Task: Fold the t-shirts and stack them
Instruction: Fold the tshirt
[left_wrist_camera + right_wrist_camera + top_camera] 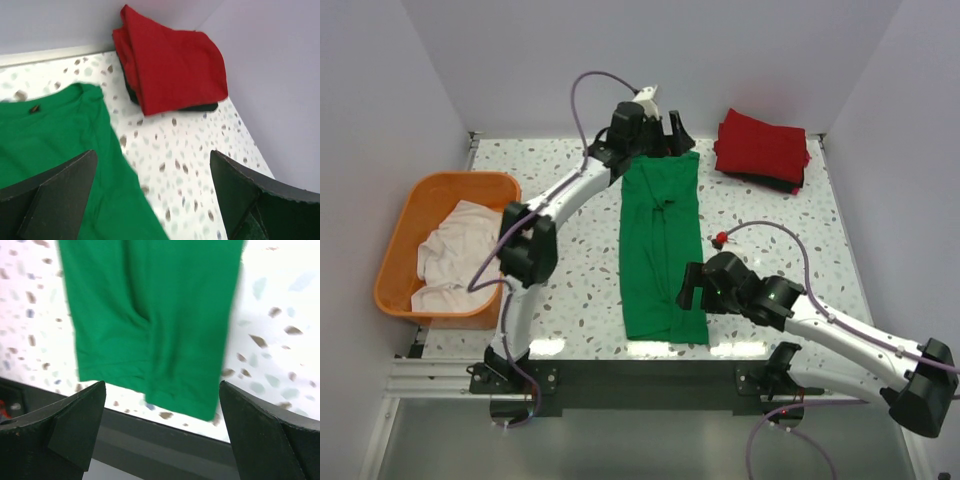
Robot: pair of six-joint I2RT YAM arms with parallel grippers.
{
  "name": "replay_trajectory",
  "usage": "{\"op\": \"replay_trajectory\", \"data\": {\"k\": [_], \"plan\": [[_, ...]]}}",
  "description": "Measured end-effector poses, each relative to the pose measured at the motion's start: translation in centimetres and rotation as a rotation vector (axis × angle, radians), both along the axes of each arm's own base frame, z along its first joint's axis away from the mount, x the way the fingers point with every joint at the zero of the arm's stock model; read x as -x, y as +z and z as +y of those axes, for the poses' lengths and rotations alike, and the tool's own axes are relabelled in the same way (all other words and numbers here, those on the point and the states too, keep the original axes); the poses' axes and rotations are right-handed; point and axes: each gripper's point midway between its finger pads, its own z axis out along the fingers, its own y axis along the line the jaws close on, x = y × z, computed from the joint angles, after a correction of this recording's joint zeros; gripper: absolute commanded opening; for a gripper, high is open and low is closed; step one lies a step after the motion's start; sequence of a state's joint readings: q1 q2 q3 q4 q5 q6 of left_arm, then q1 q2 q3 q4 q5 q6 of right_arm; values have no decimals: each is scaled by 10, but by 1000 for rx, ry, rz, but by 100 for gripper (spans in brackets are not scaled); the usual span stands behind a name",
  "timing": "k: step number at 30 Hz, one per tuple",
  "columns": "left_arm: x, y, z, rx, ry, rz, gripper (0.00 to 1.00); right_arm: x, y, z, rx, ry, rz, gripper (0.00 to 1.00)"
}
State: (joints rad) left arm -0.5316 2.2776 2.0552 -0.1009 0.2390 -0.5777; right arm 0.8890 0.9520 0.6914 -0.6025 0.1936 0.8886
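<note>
My left gripper will next go back from the green t-shirt's collar and down onto the hem's corner on the basket side, which lies back from and below it.
A bright green t-shirt [660, 245] lies on the table folded into a long narrow strip, collar at the far end. My left gripper [665, 135] hovers open over that collar end, with one finger above the green cloth [55, 145] and bare tabletop between the jaws. My right gripper [688, 285] stands open above the near hem [155, 325], holding nothing. A folded red t-shirt [762, 145] rests on a folded black one [780, 183] at the far right; in the left wrist view the red shirt [172, 67] lies against the walls. An off-white t-shirt [455, 255] is crumpled in the basket.
An orange plastic basket [415, 205] sits at the table's left edge. White walls close in the back and sides. The table's near edge [165, 437] runs just under the green hem. A red-tipped cable [720, 238] curves over the table right of the shirt.
</note>
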Motion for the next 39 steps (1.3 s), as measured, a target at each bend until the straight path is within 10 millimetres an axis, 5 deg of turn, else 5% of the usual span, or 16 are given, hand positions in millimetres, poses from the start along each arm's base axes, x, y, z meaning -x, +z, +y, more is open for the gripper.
{"op": "replay_trajectory", "data": {"k": [4,7,11,15,17,20,27,39], "plan": [[84,83,45,-7,45,-113,100,13,-16,-25,77,-36,42,99],[163,95,71,-11,67,-145,100,24,-31,-40,123,-46,82,99],[235,34,88,-83,71,-20,100,37,-50,-49,154,-41,133,99],[300,-92,117,-282,95,253,100,49,-67,-50,145,-18,188,94],[342,-135,126,-362,53,356,100,56,-73,-48,128,-7,214,91],[395,-166,134,-426,-9,458,100,61,-77,-43,92,8,231,83],[422,-172,127,-372,-6,534,77,61,-84,-35,31,2,235,66],[425,-190,125,-387,36,586,31,60,-92,-23,-29,-17,259,38]]}}
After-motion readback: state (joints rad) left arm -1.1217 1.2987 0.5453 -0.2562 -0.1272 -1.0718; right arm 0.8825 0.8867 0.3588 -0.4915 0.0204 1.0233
